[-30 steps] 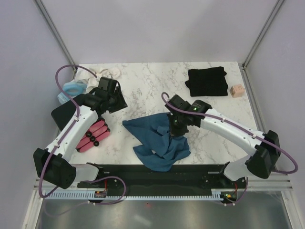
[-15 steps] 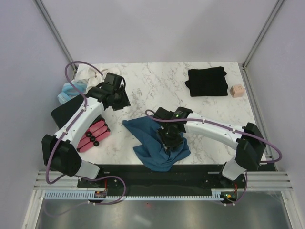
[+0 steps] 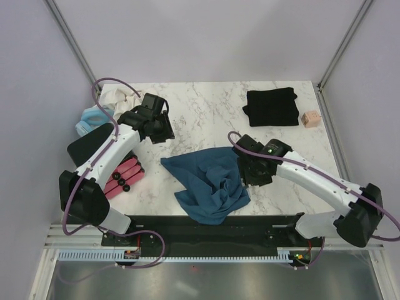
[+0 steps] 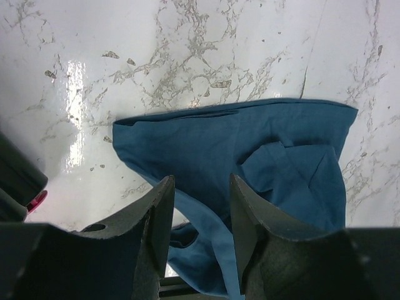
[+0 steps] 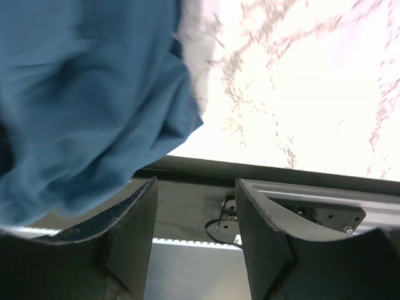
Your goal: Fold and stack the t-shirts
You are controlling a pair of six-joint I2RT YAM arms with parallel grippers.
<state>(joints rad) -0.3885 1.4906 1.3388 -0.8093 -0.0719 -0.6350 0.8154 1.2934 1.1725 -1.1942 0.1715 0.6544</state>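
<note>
My right gripper is just right of the teal shirt's bunched fold, which is raised enough to pinch, so next I should lower it while moving it left and slightly up in the top view.
The dark teal-blue t-shirt [image 3: 209, 184] lies crumpled on the marble table, near the front edge. The black t-shirt [image 3: 271, 106] sits folded at the back right. My right gripper [image 3: 250, 170] hovers at the teal shirt's right edge. It is open, with nothing between its fingers; in the right wrist view [image 5: 195, 187] the shirt [image 5: 81, 106] fills the upper left. My left gripper [image 3: 156, 125] hangs above bare table, back and left of the teal shirt. In the left wrist view it [image 4: 200, 187] is open and empty, with the shirt [image 4: 250, 162] spread below it.
At the far left lie a pale blue ring-shaped item [image 3: 94, 119], a white cloth [image 3: 115, 95], a black pad [image 3: 84, 150] and a pink item [image 3: 122, 177]. A small peach cube [image 3: 309, 119] sits right of the black shirt. A black rail [image 3: 206, 228] runs along the front edge.
My right gripper has opened, let go of the teal shirt and swung right off it. The shirt has settled on the table. My left gripper has shifted slightly right.
</note>
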